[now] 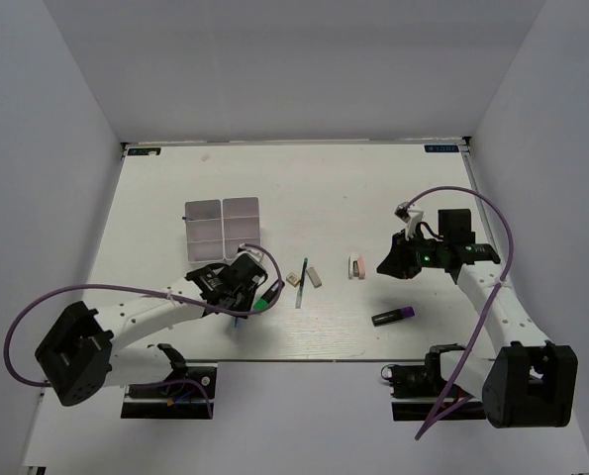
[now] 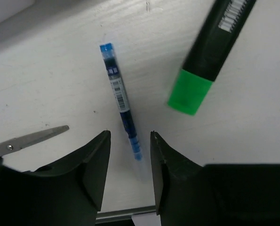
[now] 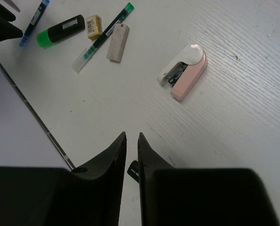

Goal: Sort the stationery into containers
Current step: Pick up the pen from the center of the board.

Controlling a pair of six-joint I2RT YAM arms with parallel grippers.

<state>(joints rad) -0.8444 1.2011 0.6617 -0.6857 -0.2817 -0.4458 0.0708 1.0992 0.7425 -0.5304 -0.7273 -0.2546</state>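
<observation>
My left gripper moves down and slightly outward onto the dark body of the pen beside the blue pen's barcode (image 2: pixel 127 120) next, as the pen lies between its open fingers.
My left gripper (image 1: pixel 241 294) is open and low over the table, just in front of the white 2x2 containers (image 1: pixel 222 227). In the left wrist view its jaws (image 2: pixel 129 136) straddle the tip of a blue pen (image 2: pixel 121 101), without touching it. The green-black highlighter (image 2: pixel 205 56) lies to the right and a scissors blade (image 2: pixel 31 140) to the left. My right gripper (image 1: pixel 387 263) is shut and empty above the table (image 3: pixel 132 135). A pink stapler (image 3: pixel 184 73) lies ahead of it. The purple-black marker (image 1: pixel 394 316) lies nearer the front edge.
Between the arms lie a dark green-capped pen (image 1: pixel 302 282) and two beige erasers (image 1: pixel 314 275), also seen in the right wrist view (image 3: pixel 118 42). The table's front edge (image 1: pixel 304 360) runs close to my left gripper. White walls enclose the table.
</observation>
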